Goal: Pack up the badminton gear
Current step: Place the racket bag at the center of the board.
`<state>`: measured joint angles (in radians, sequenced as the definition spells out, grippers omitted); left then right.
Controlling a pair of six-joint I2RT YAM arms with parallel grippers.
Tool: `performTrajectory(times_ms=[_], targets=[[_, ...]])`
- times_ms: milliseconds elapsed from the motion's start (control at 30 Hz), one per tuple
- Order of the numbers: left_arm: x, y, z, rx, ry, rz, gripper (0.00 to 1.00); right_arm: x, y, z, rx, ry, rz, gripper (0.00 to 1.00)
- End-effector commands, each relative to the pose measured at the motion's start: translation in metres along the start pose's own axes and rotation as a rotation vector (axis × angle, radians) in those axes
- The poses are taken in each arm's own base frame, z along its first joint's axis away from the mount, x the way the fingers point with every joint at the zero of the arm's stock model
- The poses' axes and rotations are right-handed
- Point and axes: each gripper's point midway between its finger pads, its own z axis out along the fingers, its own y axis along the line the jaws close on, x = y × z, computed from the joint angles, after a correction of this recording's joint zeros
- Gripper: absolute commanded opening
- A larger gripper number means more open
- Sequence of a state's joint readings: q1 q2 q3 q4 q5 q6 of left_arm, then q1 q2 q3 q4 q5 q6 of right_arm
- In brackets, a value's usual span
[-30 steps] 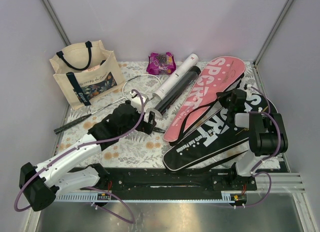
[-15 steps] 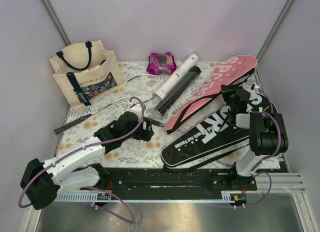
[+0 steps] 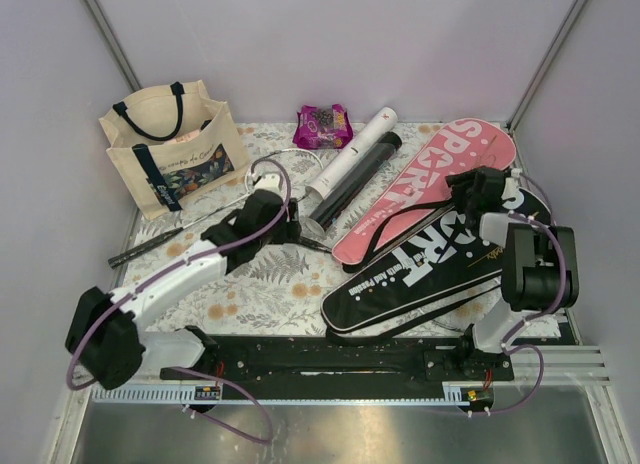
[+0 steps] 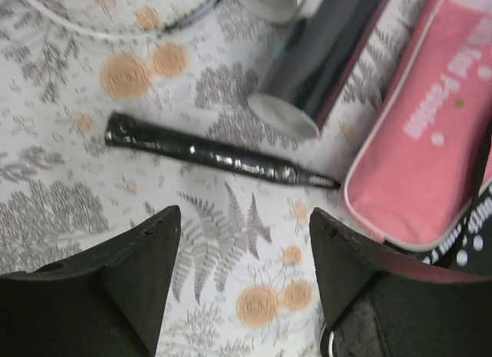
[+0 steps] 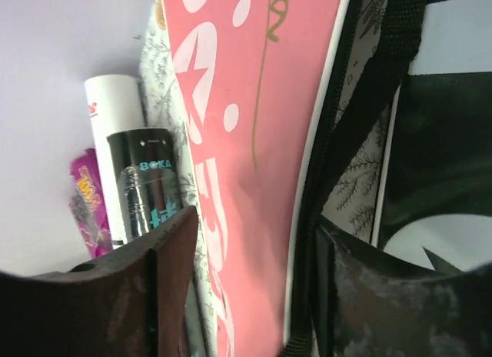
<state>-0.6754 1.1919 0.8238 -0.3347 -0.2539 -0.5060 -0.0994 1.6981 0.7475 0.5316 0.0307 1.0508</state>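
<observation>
I will next move my right gripper back across the black cover, which is nearer the base than the pink one. Then I will lower it to the black cover's near zipped edge (image 3: 462,290).
My left gripper (image 3: 292,230) (image 4: 244,234) hangs open over the flowered cloth, nothing between its fingers. Just beyond it lies a black racket handle (image 4: 207,152), its thin end running to the pink cover (image 4: 430,126) (image 3: 425,189). The black tube (image 4: 323,57) (image 3: 350,182) and white tube (image 3: 352,152) lie behind it. A second racket (image 3: 150,246) lies at the left, its round head near the tote. My right gripper (image 3: 470,189) (image 5: 254,249) is open over the pink cover (image 5: 261,141) and its black strap (image 5: 346,141). The black cover (image 3: 430,269) lies beside the pink one.
A cream tote (image 3: 165,149) with navy handles stands at the back left. A purple-pink snack packet (image 3: 322,126) lies at the back by the tube tops. The cell walls close in on both sides. The arms' base rail (image 3: 330,359) runs along the near edge.
The right gripper had raised the pink cover's edge and carried it rightward, then opened; the cover now lies flat. The left arm reached farther toward the black handle, its jaws narrowing slightly.
</observation>
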Motion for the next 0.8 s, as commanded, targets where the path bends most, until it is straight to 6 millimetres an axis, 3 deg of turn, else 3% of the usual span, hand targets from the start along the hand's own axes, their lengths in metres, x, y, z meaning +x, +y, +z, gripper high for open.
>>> performTrajectory(times_ms=[0, 33, 167, 267, 533, 633, 767], targets=[[-0.052, -0.007, 0.023, 0.008, -0.065, -0.066, 0.68, -0.012, 0.001, -0.04, 0.25, 0.104, -0.098, 0.74], [-0.057, -0.008, 0.029, 0.009, -0.061, -0.069, 0.67, -0.011, -0.002, -0.05, 0.281, 0.122, -0.107, 0.81], [-0.055, -0.014, 0.054, 0.007, -0.01, -0.052, 0.62, -0.004, -0.024, -0.085, 0.386, 0.162, -0.105, 0.82], [-0.043, -0.014, 0.07, 0.014, 0.012, -0.042, 0.59, 0.003, -0.053, -0.119, 0.542, 0.194, -0.077, 0.81], [-0.006, -0.01, 0.097, 0.015, 0.097, -0.045, 0.53, 0.013, -0.102, -0.188, 0.711, 0.177, -0.035, 0.82], [0.002, -0.006, 0.103, -0.007, 0.132, -0.034, 0.52, 0.005, -0.123, -0.205, 0.774, 0.107, -0.046, 0.82], [0.015, -0.002, 0.107, -0.032, 0.184, -0.03, 0.5, 0.003, -0.15, -0.212, 0.824, 0.056, -0.036, 0.81]])
